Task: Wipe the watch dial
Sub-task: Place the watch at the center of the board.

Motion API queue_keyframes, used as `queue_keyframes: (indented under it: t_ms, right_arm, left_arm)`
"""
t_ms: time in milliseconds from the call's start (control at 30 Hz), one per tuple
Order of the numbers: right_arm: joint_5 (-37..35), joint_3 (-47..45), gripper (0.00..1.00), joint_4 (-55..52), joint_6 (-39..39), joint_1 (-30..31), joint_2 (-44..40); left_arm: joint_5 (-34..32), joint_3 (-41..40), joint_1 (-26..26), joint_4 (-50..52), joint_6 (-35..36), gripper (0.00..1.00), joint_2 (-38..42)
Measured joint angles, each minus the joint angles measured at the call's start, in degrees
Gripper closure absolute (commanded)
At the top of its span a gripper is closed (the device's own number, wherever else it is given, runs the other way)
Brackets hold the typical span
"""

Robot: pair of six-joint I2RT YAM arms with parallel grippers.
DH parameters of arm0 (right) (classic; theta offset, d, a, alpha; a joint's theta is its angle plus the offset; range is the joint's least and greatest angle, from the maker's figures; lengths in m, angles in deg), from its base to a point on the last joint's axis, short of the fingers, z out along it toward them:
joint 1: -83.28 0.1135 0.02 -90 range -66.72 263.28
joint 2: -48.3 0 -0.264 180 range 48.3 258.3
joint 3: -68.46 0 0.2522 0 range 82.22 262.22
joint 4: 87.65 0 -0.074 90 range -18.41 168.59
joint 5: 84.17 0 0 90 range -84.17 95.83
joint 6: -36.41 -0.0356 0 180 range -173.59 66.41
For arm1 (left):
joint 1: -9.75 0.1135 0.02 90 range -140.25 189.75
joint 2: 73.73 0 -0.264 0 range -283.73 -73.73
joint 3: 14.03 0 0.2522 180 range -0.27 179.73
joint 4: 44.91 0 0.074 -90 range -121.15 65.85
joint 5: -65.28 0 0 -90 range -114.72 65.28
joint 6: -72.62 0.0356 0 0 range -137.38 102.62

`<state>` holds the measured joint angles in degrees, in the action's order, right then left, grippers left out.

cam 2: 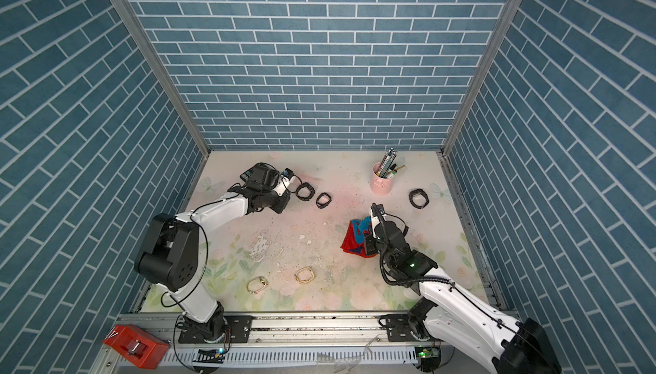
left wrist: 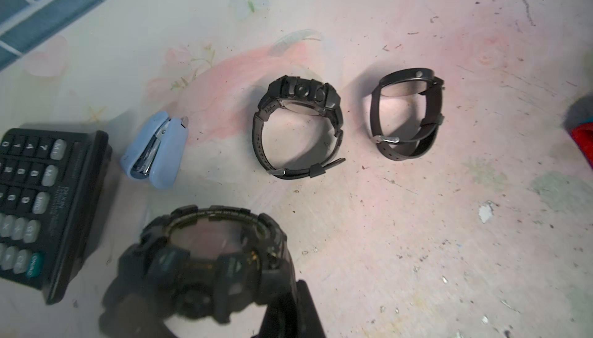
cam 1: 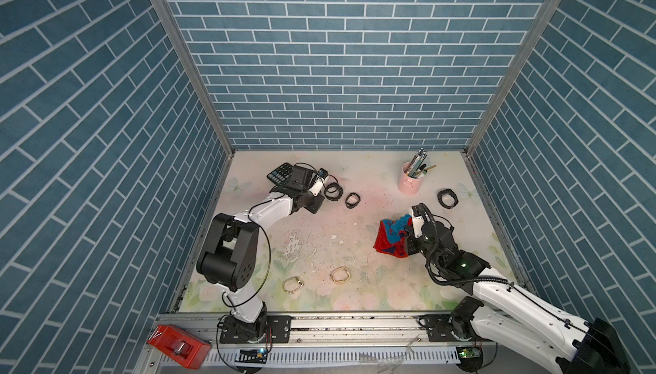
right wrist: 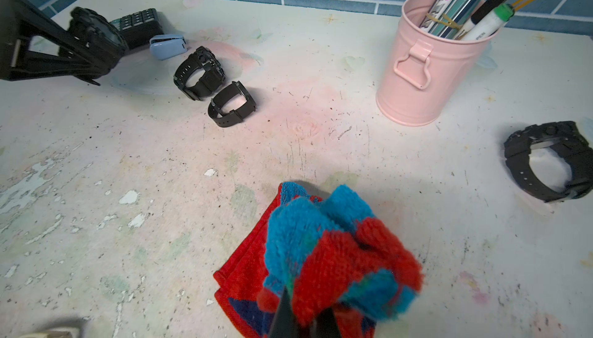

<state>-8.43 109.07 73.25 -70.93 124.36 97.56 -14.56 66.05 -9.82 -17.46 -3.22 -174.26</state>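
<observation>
The bare tabletop beside the calculator lies just below my left gripper. My left gripper moves down next, sets the chunky black watch there and releases it.
A chunky black watch is clamped by its strap in my left gripper, which is shut on it. It hangs just above the table at the back left, next to the calculator. Its round dial faces the left wrist camera. In the right wrist view the same watch sits at the tip of the black left fingers. My right gripper is shut on a bunched red and blue cloth, whose lower part drapes onto the table. In a top view the cloth lies well right of the held watch, apart from it.
Two black watches lie right of the left gripper, and another at the back right. Two gold watches rest near the front. A calculator, a blue stapler and a pink pen cup stand at the back.
</observation>
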Motion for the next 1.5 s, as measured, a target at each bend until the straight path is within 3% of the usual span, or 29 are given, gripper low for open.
queue_keyframes:
  t_ms: [400, 700, 800, 867, 1133, 1500]
  right_arm:
    - [2.7, 1.8, 1.0, -0.7, -0.9, -0.1, 1.8]
    - [4.0, 3.0, 1.0, -0.7, -1.9, -0.1, 3.7]
    - [4.0, 3.3, 1.0, -0.7, -2.3, -0.1, 3.6]
    - [3.9, 3.4, 1.0, -0.7, -2.4, -0.1, 3.3]
    - [1.8, 3.0, 1.0, -1.6, -2.4, -0.1, -0.2]
    - [-1.3, 2.1, 1.0, -1.8, -2.2, -0.3, -0.5]
  left_arm:
    - [0.7, 15.2, 2.1, 14.1, -2.4, 0.87, -13.8]
    - [0.6, 21.8, 2.6, 22.8, -3.5, 0.83, -20.7]
    - [0.1, 23.8, 2.6, 24.7, -3.8, 0.68, -21.7]
    - [0.1, 24.1, 2.6, 25.1, -4.2, 0.64, -21.8]
    - [2.6, 23.6, 2.7, 25.7, -5.2, 0.54, -18.1]
    - [4.5, 19.3, 2.7, 21.2, -8.1, 0.48, 1.9]
